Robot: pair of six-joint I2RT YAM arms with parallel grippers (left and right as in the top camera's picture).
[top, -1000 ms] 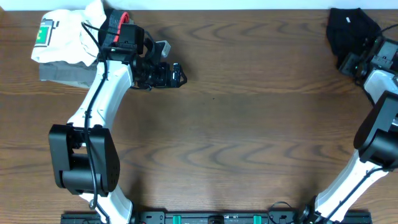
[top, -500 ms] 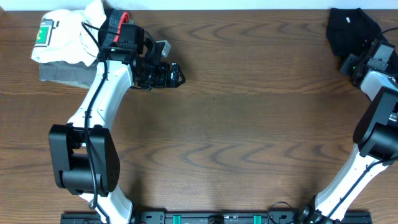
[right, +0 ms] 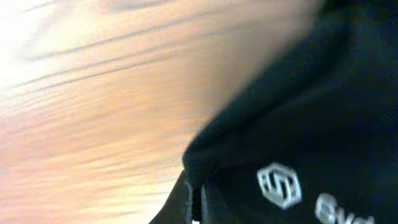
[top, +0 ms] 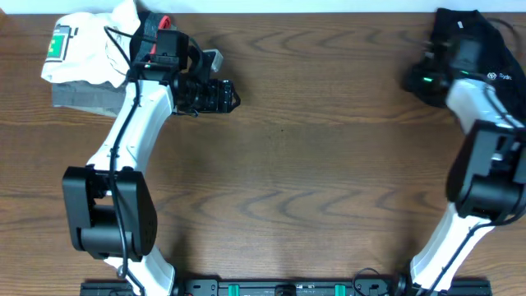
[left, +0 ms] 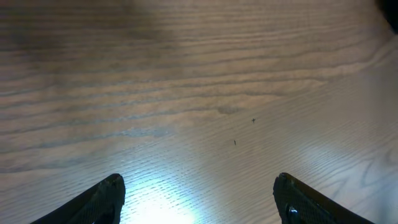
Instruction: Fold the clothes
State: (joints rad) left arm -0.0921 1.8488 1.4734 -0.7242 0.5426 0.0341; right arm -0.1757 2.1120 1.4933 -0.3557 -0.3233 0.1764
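Observation:
The garment lies bunched, so its edge goes left in the overhead view with my right gripper next, for release on the table's bare middle.
The clothes (top: pixel 486 33) are a black garment with small white lettering, bunched at the table's far right corner. In the right wrist view the black fabric (right: pixel 323 112) with a white logo fills the right half. My right gripper (right: pixel 198 200) is shut on the garment's edge, with the fabric pinched between its jaws. From overhead, the right gripper (top: pixel 414 82) reaches left of the pile with black cloth trailing from it. My left gripper (top: pixel 228 96) hovers over bare wood at the upper left. Its fingers (left: pixel 102 200) stand wide apart, open and holding nothing.
A white garment with a green patch (top: pixel 82 45) lies on folded grey clothing (top: pixel 82 97) at the far left corner, right behind the left arm. The wooden table (top: pixel 312 173) stretches between the two arms.
My right gripper shut on the black garment's edge and swung left, pulling fabric out from the pile. The left gripper's jaws narrowed slightly; that arm barely moved.

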